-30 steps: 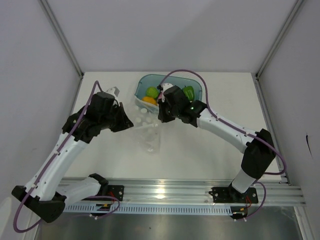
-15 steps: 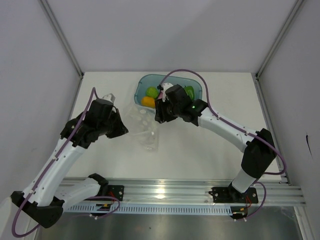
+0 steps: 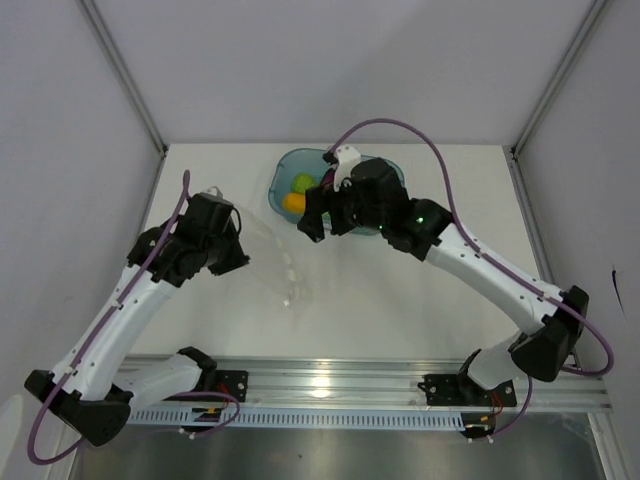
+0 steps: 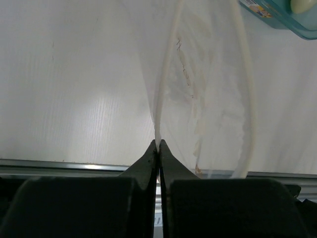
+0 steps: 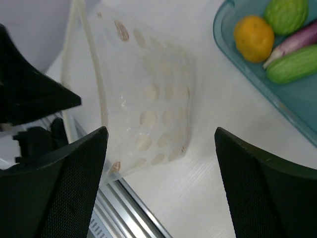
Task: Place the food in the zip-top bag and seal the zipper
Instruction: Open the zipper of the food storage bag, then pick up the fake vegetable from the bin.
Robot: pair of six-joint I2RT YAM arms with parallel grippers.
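Observation:
I will next swing my right gripper outward over the teal tray, turn it and lower it with its fingers astride the purple eggplant (image 3: 328, 178), because green food is close on both sides.
The zip-top bag (image 3: 278, 266) is clear with pale dots and hangs from one edge, its lower part resting on the table. My left gripper (image 3: 238, 257) is shut on that edge (image 4: 158, 143), left of the bag. The zipper (image 5: 97, 74) shows as pale strips along the open mouth. My right gripper (image 3: 312, 218) is open and empty, above the table just right of the bag (image 5: 153, 104). The food lies in the teal tray (image 3: 385, 168): a yellow-orange piece (image 5: 253, 37), a green pepper (image 5: 286, 14), the purple eggplant (image 5: 297, 42) and a light green vegetable (image 5: 294, 65).
The teal tray (image 5: 229, 55) stands at the back of the table, close behind my right gripper. An aluminium rail (image 3: 330, 385) runs along the near edge. Grey walls (image 3: 70, 120) close in both sides.
My right gripper has opened, let go of the bag and drawn back toward the tray. The left gripper keeps its hold, and the bag now hangs from it alone.

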